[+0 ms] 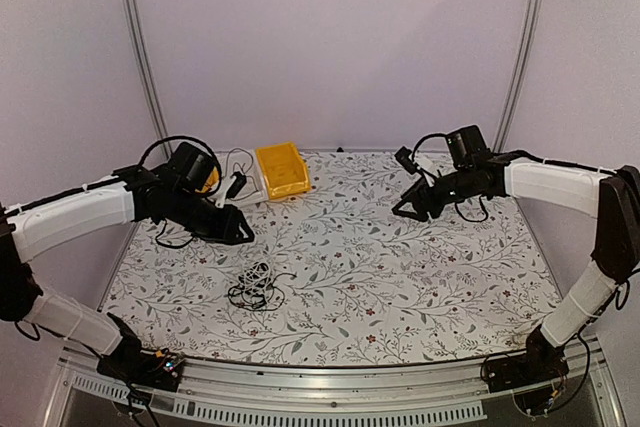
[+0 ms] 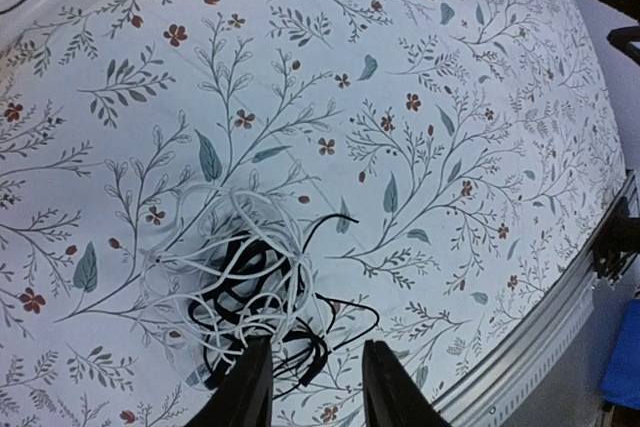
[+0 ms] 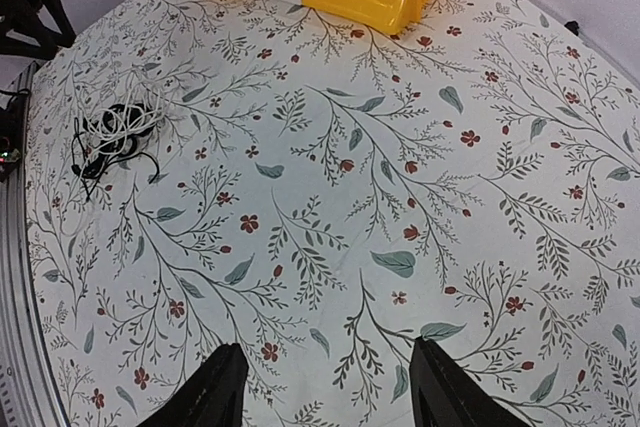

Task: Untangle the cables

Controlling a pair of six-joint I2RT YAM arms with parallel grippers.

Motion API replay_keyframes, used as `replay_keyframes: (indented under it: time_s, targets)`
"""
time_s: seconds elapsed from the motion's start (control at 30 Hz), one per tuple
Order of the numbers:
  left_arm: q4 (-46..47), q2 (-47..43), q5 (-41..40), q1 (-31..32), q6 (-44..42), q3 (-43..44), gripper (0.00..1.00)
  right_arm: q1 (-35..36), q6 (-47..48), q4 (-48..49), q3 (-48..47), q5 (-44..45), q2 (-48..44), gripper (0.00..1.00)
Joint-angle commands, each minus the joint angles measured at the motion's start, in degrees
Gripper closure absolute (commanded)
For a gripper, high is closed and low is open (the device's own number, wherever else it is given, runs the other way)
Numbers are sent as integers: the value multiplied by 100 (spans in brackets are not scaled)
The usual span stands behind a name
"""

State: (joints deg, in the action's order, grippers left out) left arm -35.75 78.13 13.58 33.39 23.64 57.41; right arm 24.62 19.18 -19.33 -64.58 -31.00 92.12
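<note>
My left gripper should move down next, back and to the right in the top view, onto the one black cord that sticks out from the heap.
The cables [image 1: 254, 285] lie in one tangled heap of black and white cords on the floral table, front left. They also show in the left wrist view [image 2: 245, 292] and small in the right wrist view [image 3: 115, 132]. My left gripper [image 1: 240, 230] hangs above and behind the heap, open and empty; in its wrist view [image 2: 315, 367] its fingertips frame the heap's near edge. My right gripper [image 1: 405, 209] is open and empty, held over the table's far right, far from the heap; it also shows in its own wrist view [image 3: 325, 372].
A yellow bin [image 1: 282, 169] stands at the back of the table, with a white bin [image 1: 240, 183] and more cords beside it on the left. The table's metal front edge [image 1: 330, 372] runs along the bottom.
</note>
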Motion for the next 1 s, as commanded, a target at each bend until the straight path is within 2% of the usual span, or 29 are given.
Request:
replay_keyframes:
  time_s: [0.0, 0.17, 0.37, 0.67, 0.97]
  targets:
    - [74, -523, 686, 443, 38, -93, 68, 187, 344, -96, 39, -191, -103, 41]
    - [-421, -74, 1023, 985, -279, 125, 69, 263, 227, -48, 139, -273, -146, 42]
    - [-526, 578, 659, 1737, -185, 161, 62, 263, 100, 26, 368, -213, -291, 42]
    - [-280, 1539, -497, 1988, 712, 31, 58, 267, 67, -62, 670, -146, -626, 41]
    - [347, 2360, -526, 1981, 569, 290, 60, 265, -5, -58, 759, -149, -662, 41]
